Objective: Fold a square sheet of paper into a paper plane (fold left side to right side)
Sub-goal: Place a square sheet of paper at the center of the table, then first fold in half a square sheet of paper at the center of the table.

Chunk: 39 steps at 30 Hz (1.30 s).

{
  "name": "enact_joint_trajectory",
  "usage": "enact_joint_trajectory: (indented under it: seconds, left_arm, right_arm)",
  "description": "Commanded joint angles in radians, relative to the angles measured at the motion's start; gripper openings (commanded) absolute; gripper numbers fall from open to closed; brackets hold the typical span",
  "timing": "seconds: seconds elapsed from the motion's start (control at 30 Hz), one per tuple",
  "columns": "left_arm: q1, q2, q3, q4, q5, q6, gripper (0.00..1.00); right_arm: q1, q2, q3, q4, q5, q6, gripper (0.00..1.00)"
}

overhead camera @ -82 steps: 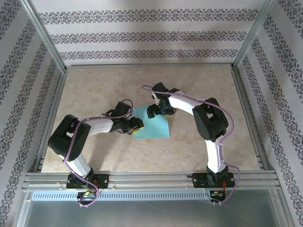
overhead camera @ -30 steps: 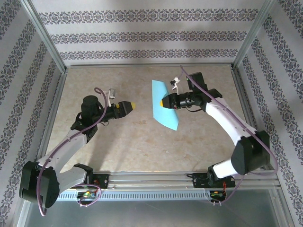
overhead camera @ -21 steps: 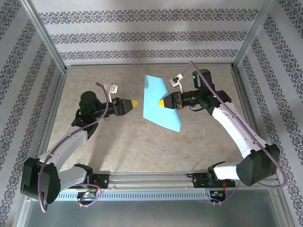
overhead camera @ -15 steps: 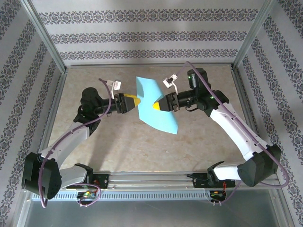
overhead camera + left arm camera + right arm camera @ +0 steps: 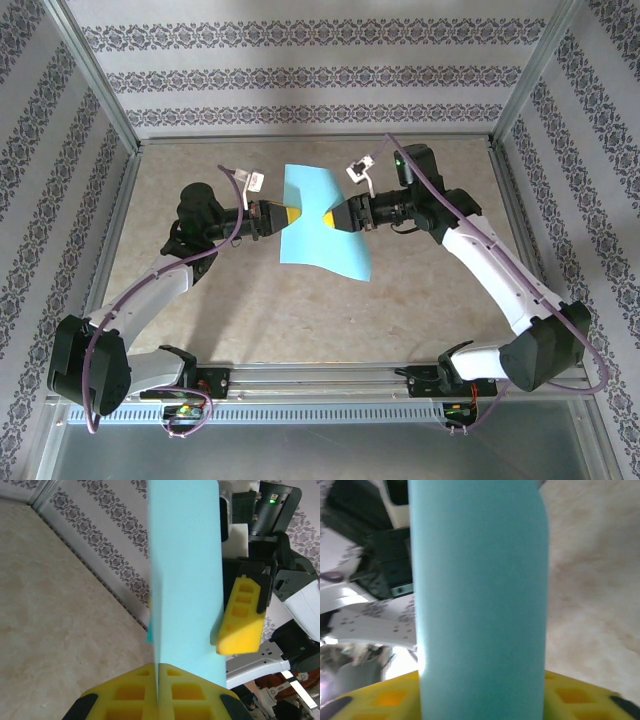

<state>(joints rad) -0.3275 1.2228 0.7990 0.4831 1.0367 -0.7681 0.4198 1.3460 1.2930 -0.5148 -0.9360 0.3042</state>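
Observation:
My left gripper has the paper hanging by its pinched edge. Next it will lower the paper to the table, let go of the pinched edge and then, with open fingers, push it across toward its opposite edge (image 5: pixel 366 254).
The square sheet of paper (image 5: pixel 325 240) is cyan and hangs bowed in the air above the middle of the table; it does not have the shape of a paper plane. My left gripper (image 5: pixel 287 216) comes from the left and is shut on the sheet's left edge. In the left wrist view its yellow pads (image 5: pixel 125 695) meet with the sheet (image 5: pixel 185 580) running out between them. My right gripper (image 5: pixel 332 218) faces it from the right. Its jaws stand apart on either side of the sheet (image 5: pixel 480 605), and one of its fingers (image 5: pixel 242 615) is beside the paper.
Aluminium rails (image 5: pixel 320 380) frame the beige table (image 5: pixel 250 300), with patterned walls (image 5: pixel 300 80) on three sides. Purple cables loop along both arms. The two arm bases sit at the near edge.
My left gripper has reached the sheet's left edge and shut on it. The right gripper's jaws have parted. The sheet has been lifted off the table between the two grippers.

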Motion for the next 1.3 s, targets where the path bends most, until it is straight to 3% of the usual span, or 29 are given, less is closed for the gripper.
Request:
enact_joint_trajectory:
  seconds: [0.0,0.2,0.43,0.5,0.83,1.03,1.27]
  left_arm:
    - [-0.007,-0.008,-0.004,-0.113,-0.066,0.054,0.00]
    - [-0.007,0.113,-0.059,-0.234,-0.161,0.055,0.00]
    - [-0.007,0.289,-0.126,-0.294,-0.274,0.082,0.00]
    - [-0.007,0.320,-0.116,-0.354,-0.319,0.103,0.00]
    - [-0.012,0.362,-0.058,-0.560,-0.424,0.183,0.00]
    - [-0.013,0.346,-0.078,-0.530,-0.419,0.154,0.00]
    - [-0.015,0.353,-0.082,-0.501,-0.399,0.132,0.03]
  right_arm:
    - [-0.037,-0.030,-0.031,-0.034,0.177,-0.022,0.56]
    - [-0.074,-0.024,-0.112,-0.080,0.452,-0.011,0.66]
    - [-0.078,-0.006,-0.289,0.059,0.514,0.087,0.66]
    - [-0.076,0.011,-0.339,0.116,0.498,0.137,0.61]
    - [0.009,0.243,-0.407,0.346,0.414,0.308,0.11]
    - [0.039,0.364,-0.378,0.348,0.433,0.303,0.02]
    - [0.056,0.433,-0.378,0.332,0.450,0.283,0.01]
